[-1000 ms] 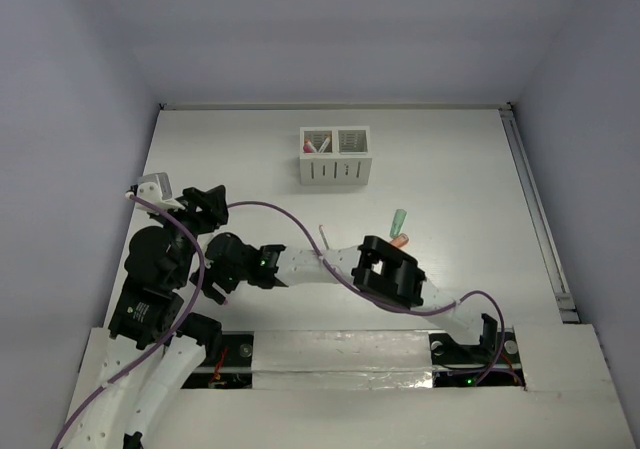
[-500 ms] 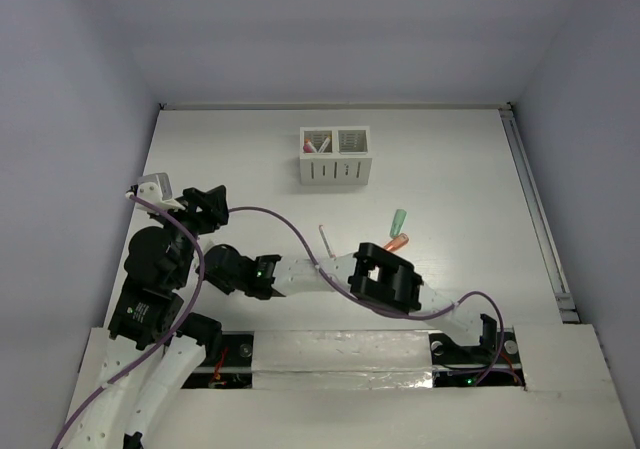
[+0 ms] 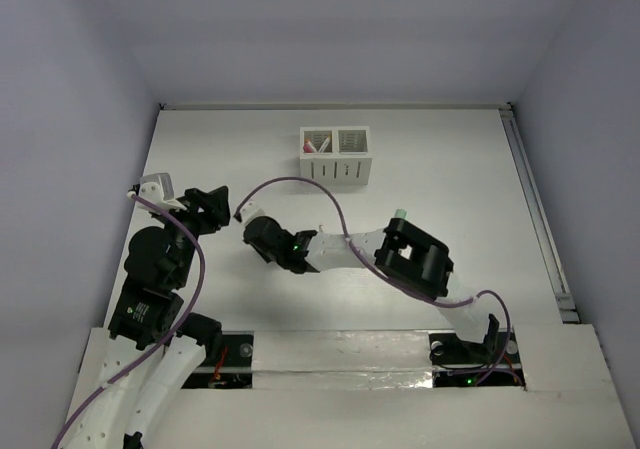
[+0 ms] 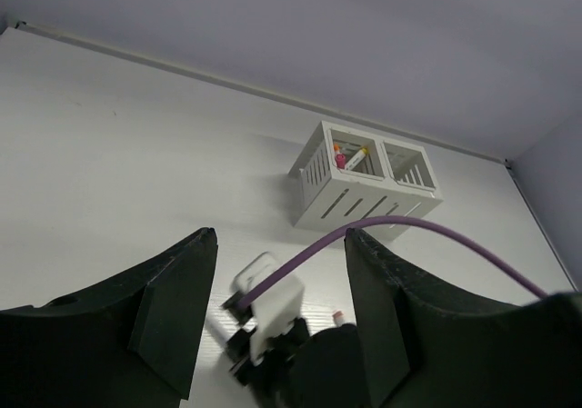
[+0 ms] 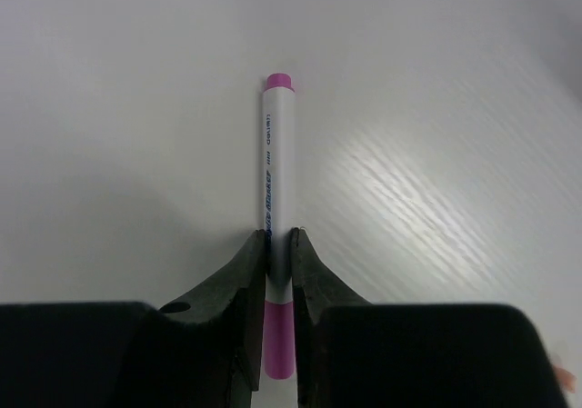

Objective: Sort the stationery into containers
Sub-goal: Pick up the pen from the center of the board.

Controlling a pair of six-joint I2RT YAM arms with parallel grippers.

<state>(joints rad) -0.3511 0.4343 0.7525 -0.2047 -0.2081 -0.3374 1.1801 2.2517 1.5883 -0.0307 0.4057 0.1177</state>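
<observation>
The right gripper lifts the white pen over the container section already holding pens next and releases it. That section is outward and to the gripper's right in the top view.
My right gripper [image 5: 278, 244] is shut on a thin white pen [image 5: 277, 154] with pink ends, which points straight away from the wrist over the white table. From above, this gripper [image 3: 256, 231] sits left of the table's middle, and the arm hides the pen. My left gripper [image 3: 210, 209] is just to its left, and its jaws [image 4: 280, 235] are open and empty. The white two-compartment container [image 3: 336, 172] stands at the back, with pens [image 3: 318, 145] in its left compartment. A mint-green piece [image 3: 400, 213] peeks out beside the right arm.
The right arm's purple cable [image 3: 300, 184] arcs over the table between the grippers and the container [image 4: 355, 204]. A small pink-tipped piece [image 4: 336, 315] lies by the right wrist. A rail [image 3: 535, 209] runs along the table's right edge.
The right gripper's jaws closed on the pen. The right arm then swung from the near left toward the table's middle, now covering the orange piece. The left arm stayed still.
</observation>
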